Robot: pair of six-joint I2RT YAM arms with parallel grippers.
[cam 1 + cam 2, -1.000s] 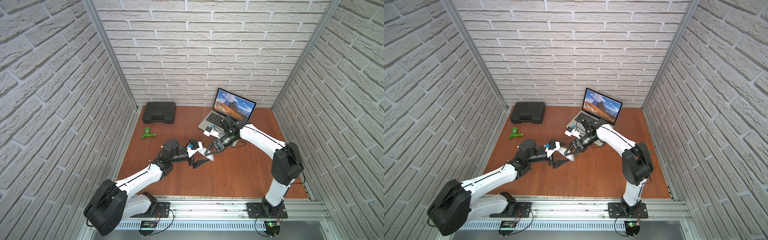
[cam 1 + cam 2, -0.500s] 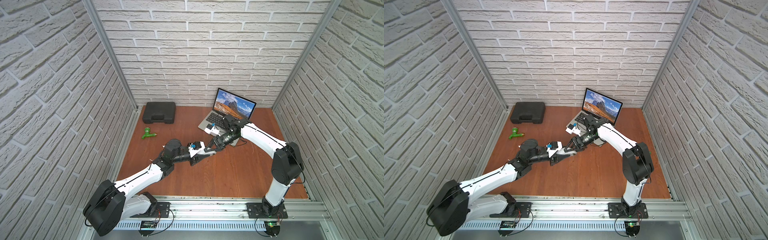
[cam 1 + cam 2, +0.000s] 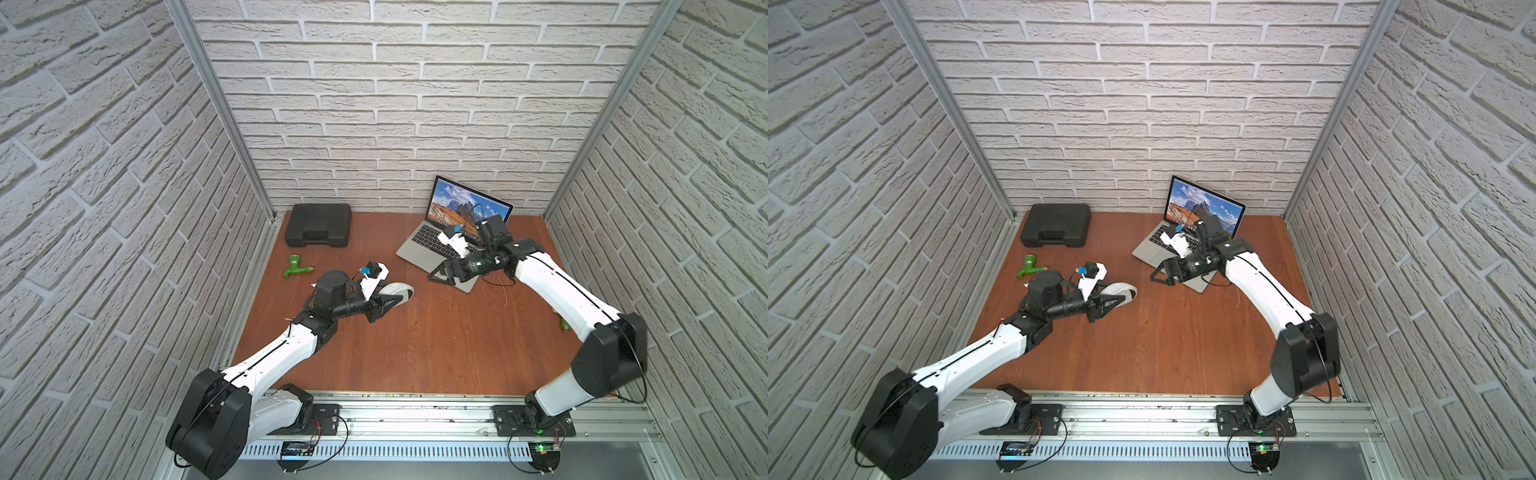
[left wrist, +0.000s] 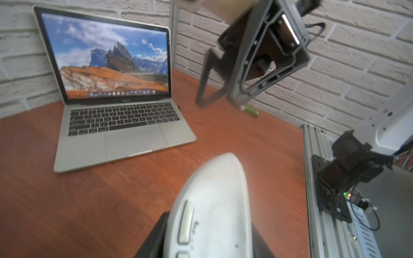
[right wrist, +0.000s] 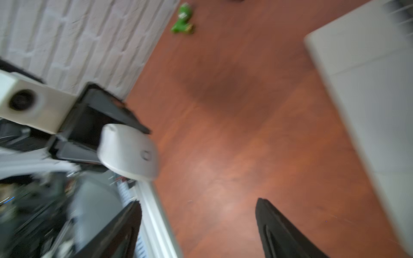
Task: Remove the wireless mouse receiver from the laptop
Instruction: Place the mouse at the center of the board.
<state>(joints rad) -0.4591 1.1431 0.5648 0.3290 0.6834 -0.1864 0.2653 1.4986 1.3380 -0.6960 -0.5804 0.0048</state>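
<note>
The white mouse turns and comes down with my left gripper next, for release on a bare part of the table below, clear of the laptop [image 3: 415,249].
The silver-grey laptop [image 3: 415,249] [image 3: 1150,249] stands open at the back right with a mountain picture on its screen. The wireless mouse receiver [image 4: 178,107] is a tiny dark stub sticking out of the laptop's [image 4: 134,143] right edge, near the hinge. My left gripper [image 3: 395,300] [image 3: 1117,300] [image 4: 207,234] is mid-table, shut on a white mouse [image 3: 400,290] [image 4: 214,189] [image 5: 129,152]. My right gripper [image 3: 442,272] [image 3: 1160,272] [image 5: 197,204] hangs open and holds nothing. It is just off the laptop's front right corner.
A black moulded case [image 3: 318,226] lies at the back left, with a green tap-shaped part [image 3: 297,268] in front of it. A small green cylinder [image 3: 564,325] [image 4: 250,110] rests by the right wall. An aluminium rail [image 3: 415,409] runs along the front edge.
The left gripper shut on the mouse and drew it back to the left. The right gripper let go of the mouse, opened, and pulled away toward the laptop.
</note>
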